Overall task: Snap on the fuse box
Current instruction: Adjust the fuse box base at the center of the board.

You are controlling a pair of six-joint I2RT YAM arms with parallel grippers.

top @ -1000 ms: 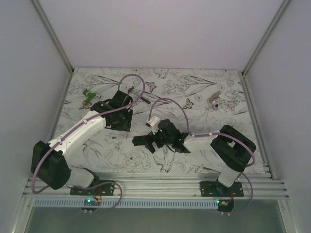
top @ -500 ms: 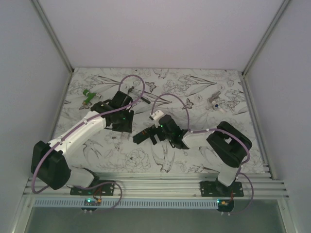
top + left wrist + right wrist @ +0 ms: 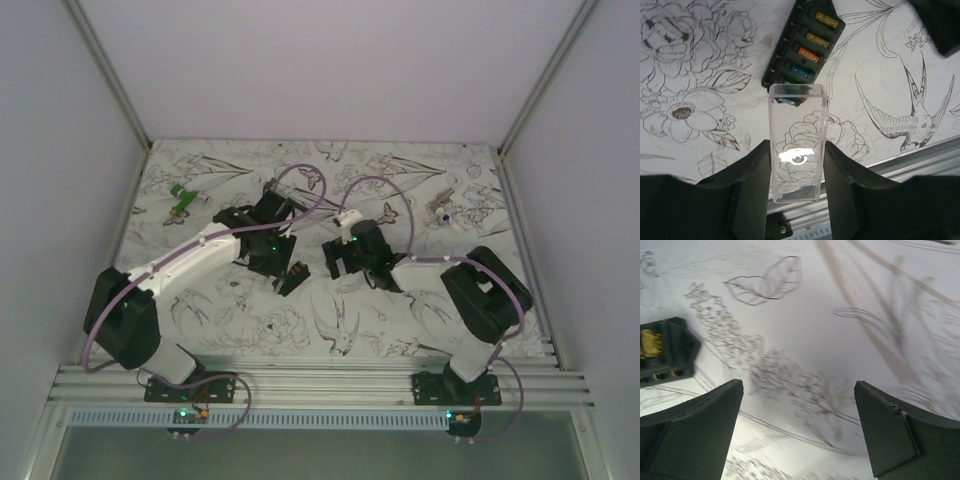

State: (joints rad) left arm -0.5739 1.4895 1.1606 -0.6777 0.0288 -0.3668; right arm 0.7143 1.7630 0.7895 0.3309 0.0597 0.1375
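The left gripper shifts over the fuse box (image 3: pixel 291 278) next, turns, lowers and releases the cover. The box lies at an angle, below and to its right in the top view.
The fuse box (image 3: pixel 802 45) is a black tray holding yellow, orange and blue fuses; it lies open-faced on the flower-printed table (image 3: pixel 420 170). The top view shows the fuse box (image 3: pixel 291 278) between the arms. My left gripper (image 3: pixel 797 147) is shut on a clear rectangular cover (image 3: pixel 797 130), whose far end hangs just over the box's near end. That left gripper (image 3: pixel 279 259) sits just behind the box. My right gripper (image 3: pixel 797 385) is open and empty, with a corner of the fuse box (image 3: pixel 665 352) off to its left. The right gripper (image 3: pixel 338 262) stands to the box's right.
A small green piece (image 3: pixel 180 200) lies at the far left of the table. A small metal part (image 3: pixel 443 212) lies at the far right. An aluminium rail (image 3: pixel 300 385) runs along the near edge, and white walls enclose three sides.
The right gripper has drawn back to the right and further away, leaving the fuse box on the table. The left gripper has swung right and nearer, bringing the clear cover over the box.
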